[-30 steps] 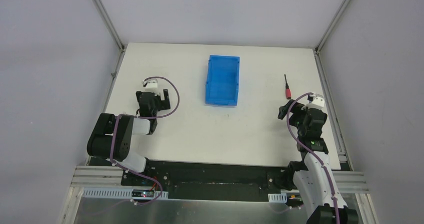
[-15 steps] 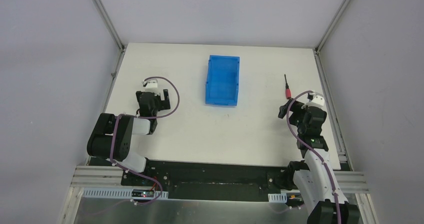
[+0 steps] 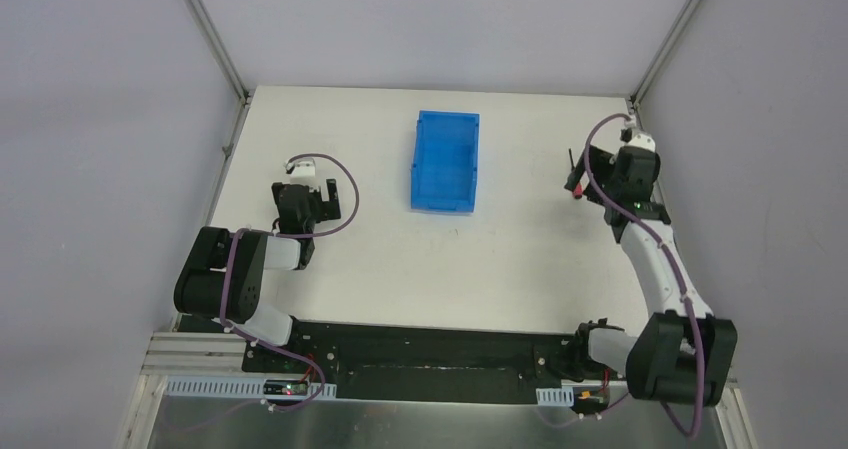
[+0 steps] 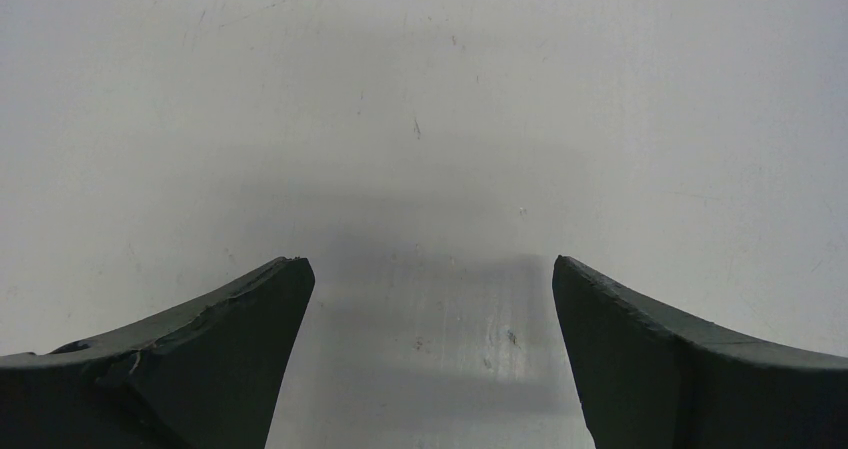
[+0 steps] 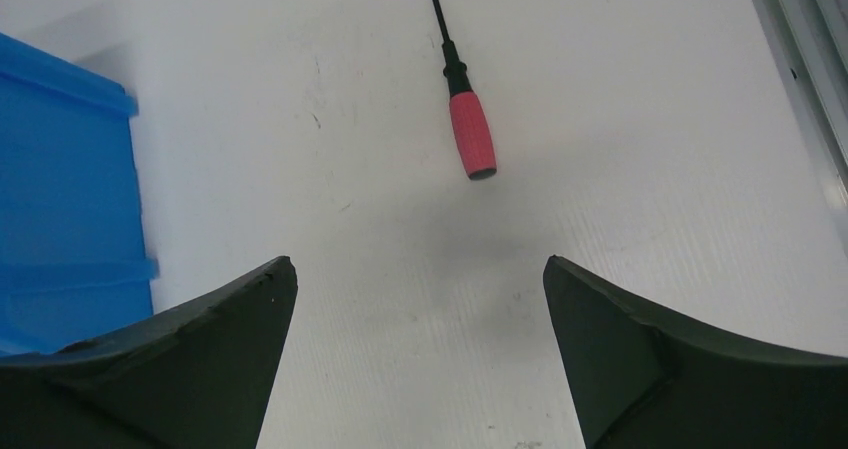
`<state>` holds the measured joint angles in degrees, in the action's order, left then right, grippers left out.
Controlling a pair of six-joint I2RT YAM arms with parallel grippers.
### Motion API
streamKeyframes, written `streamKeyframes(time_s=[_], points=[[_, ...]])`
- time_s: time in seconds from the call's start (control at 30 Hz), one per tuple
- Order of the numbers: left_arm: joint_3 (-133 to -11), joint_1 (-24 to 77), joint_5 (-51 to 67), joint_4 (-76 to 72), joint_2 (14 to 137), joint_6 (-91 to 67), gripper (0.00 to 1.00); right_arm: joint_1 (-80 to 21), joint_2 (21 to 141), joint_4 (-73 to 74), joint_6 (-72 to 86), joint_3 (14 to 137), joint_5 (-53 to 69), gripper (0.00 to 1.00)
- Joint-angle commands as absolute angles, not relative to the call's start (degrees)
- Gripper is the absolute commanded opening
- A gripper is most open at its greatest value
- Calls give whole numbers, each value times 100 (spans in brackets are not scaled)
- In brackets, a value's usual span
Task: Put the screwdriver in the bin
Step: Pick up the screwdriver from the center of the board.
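My right gripper is open above the screwdriver, which lies below and outward of its fingers, so next it will move outward and down onto the screwdriver's red handle [image 3: 577, 192] [image 5: 468, 119] near its black collar.
The screwdriver [image 5: 470, 131], with a red handle and a thin black shaft, lies on the white table ahead of my right gripper [image 5: 420, 269], shaft pointing away. In the top view the screwdriver [image 3: 574, 174] lies at the right, with my right gripper [image 3: 590, 177] just beside it, above the table. Its jaws stand wide apart and empty. The blue bin [image 3: 445, 164] stands open and empty at the table's middle back; its corner shows in the right wrist view [image 5: 60, 199]. My left gripper [image 3: 298, 197] rests at the left, open and empty [image 4: 432, 264].
A metal frame rail [image 5: 800, 59] runs along the table's right edge, close to the screwdriver. Grey walls enclose the table on three sides. The left arm's cable [image 3: 345, 194] loops beside its wrist.
My right arm has stretched away from the near edge toward the back right and now hovers by the screwdriver. The left arm, the bin and the screwdriver have not moved.
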<state>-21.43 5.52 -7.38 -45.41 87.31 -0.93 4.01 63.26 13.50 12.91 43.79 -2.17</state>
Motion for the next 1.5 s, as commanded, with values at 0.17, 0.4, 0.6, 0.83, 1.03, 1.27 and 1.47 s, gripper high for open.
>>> streamKeyframes(time_s=[0.17,0.4,0.6,0.83,1.03,1.27,1.47], points=[[-2136,483,-706,-4704,8623,-132,99,388,8712,3582,719,7217,-326,98],[-2136,483,-703,-4713,8625,-132,99,396,9638,3922,507,8462,-505,98],[-2138,483,-704,-4706,8623,-135,99,396,10202,4151,291,9087,-623,98],[-2136,483,-704,-4710,8622,-132,99,404,10798,4424,85,9588,-590,98],[-2136,483,-703,-4709,8623,-131,99,456,11112,4422,42,9619,-418,99],[-2136,483,-703,-4709,8622,-130,99,474,11449,4341,-177,9576,-412,98],[-2136,483,-703,-4706,8622,-131,99,481,11606,4079,-262,9392,-257,98]])
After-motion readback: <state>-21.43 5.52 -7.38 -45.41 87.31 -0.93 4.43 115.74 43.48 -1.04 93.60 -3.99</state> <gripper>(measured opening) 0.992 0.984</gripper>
